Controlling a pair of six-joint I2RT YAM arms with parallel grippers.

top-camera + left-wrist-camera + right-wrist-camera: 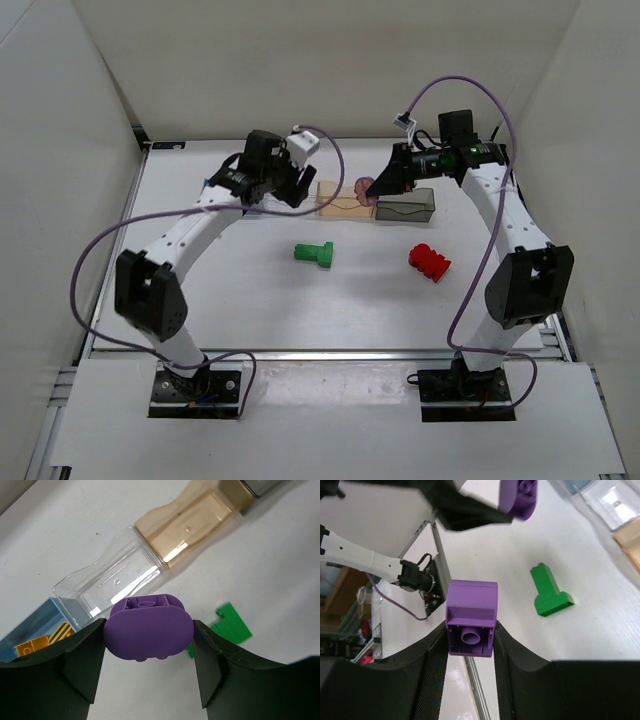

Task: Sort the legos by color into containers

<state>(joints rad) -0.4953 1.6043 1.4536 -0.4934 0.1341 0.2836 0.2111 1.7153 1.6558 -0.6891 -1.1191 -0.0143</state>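
The clear container is empty and lies below my left gripper, so the gripper will turn next and lower over the container's open middle to release the purple lego piece (148, 625).
My left gripper (296, 193) (148, 632) is shut on a rounded purple lego piece (148, 625), held above the table near the clear container (117, 580). My right gripper (373, 190) (470, 630) is shut on a square purple lego brick (471, 615), which shows pinkish in the top view (363, 189) over the pale orange container (338, 197). The yellow lego (31, 646) lies in the blue container (45, 615). The green lego (315, 254) and the red lego (430, 262) lie on the table. The smoky grey container (407, 206) stands right of the orange one.
The four containers stand in a row at the back of the white table (250, 300). White walls enclose the back and sides. Purple cables loop off both arms. The left arm hides the blue and clear containers in the top view.
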